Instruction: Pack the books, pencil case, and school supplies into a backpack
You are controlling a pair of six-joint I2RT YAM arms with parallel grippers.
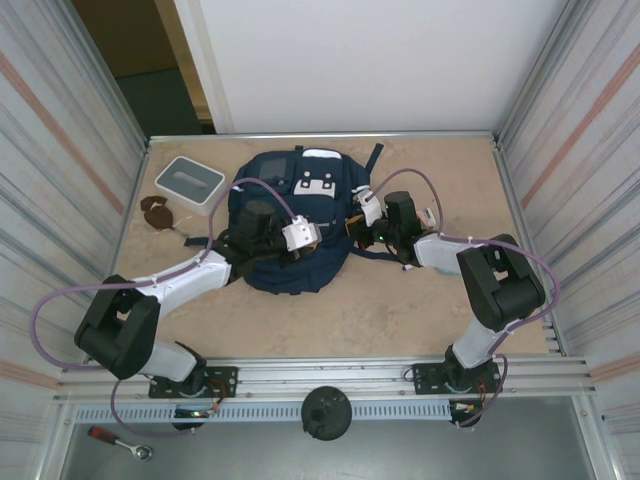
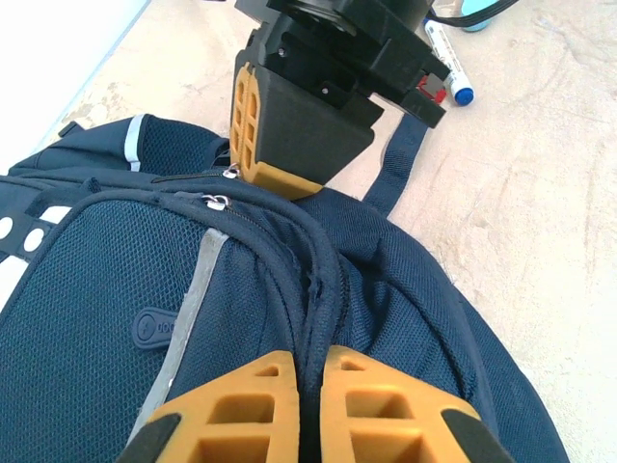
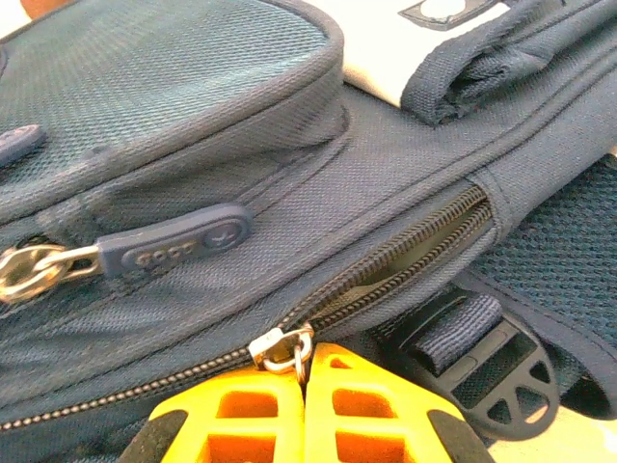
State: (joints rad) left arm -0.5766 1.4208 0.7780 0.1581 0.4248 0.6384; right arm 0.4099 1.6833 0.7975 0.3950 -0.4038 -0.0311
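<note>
My right gripper draws the metal pull (image 3: 285, 349) outward along the side zip to the gap's far end (image 3: 482, 201) next and releases it, since the teeth there gape.
The navy backpack (image 1: 290, 215) lies flat in the middle of the table. My left gripper (image 2: 310, 359) is shut on a raised ridge of the backpack's fabric beside a zip line. My right gripper (image 3: 307, 362) is shut on the metal zipper pull (image 3: 285, 349) of a side zip; to the right of the pull the zip (image 3: 415, 253) gapes open. In the left wrist view the right gripper's orange fingers (image 2: 249, 125) press on the backpack's far edge. A white marker with a blue cap (image 2: 448, 58) lies on the table behind them. The books and the pencil case are out of view.
A white-and-grey square box (image 1: 190, 183) stands at the back left, with a small brown object (image 1: 157, 212) in front of it. A light-blue item's edge (image 2: 477, 14) shows near the marker. A black strap buckle (image 3: 494, 374) sits right of my right fingers. Metal walls enclose the table.
</note>
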